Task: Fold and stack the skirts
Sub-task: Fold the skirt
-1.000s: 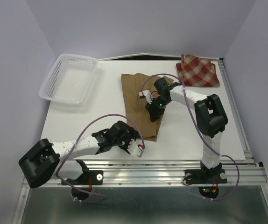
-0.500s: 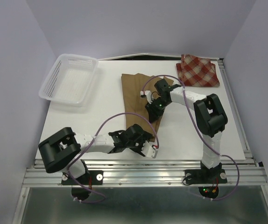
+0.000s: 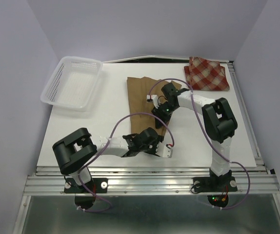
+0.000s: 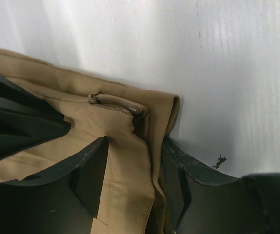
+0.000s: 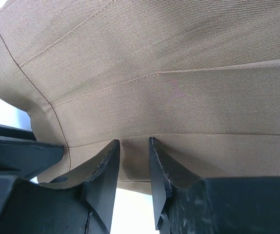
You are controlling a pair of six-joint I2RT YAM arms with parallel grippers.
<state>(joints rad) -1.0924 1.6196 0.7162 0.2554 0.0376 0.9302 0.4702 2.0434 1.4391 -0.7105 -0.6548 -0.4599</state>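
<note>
The zippered corner of the tan skirt is between my open fingers. So I will next move my left gripper a little to the left in the top view, then close on the skirt's near waist edge point(image 4: 138, 147).
The tan skirt point(image 3: 142, 97) lies flat and lengthwise in the middle of the table. The plaid skirt point(image 3: 207, 73) lies folded at the far right corner. My left gripper point(image 3: 165, 150) is at the tan skirt's near right corner. In the left wrist view it point(image 4: 135, 141) is open, with the zippered corner of the tan skirt point(image 4: 115, 122) between its jaws. My right gripper point(image 3: 158, 117) is on the tan skirt's right edge. In the right wrist view it point(image 5: 134, 141) is closed to a narrow gap on the hem of the tan skirt point(image 5: 154, 63).
A white mesh basket point(image 3: 71, 83) stands at the far left of the white table point(image 3: 101, 117). A metal rail point(image 3: 154, 183) runs along the near edge. Purple cables loop off both arms.
My left arm has swung right along the near edge, and its gripper has reached the tan skirt's near right corner. The right gripper has stayed on the skirt's right edge.
</note>
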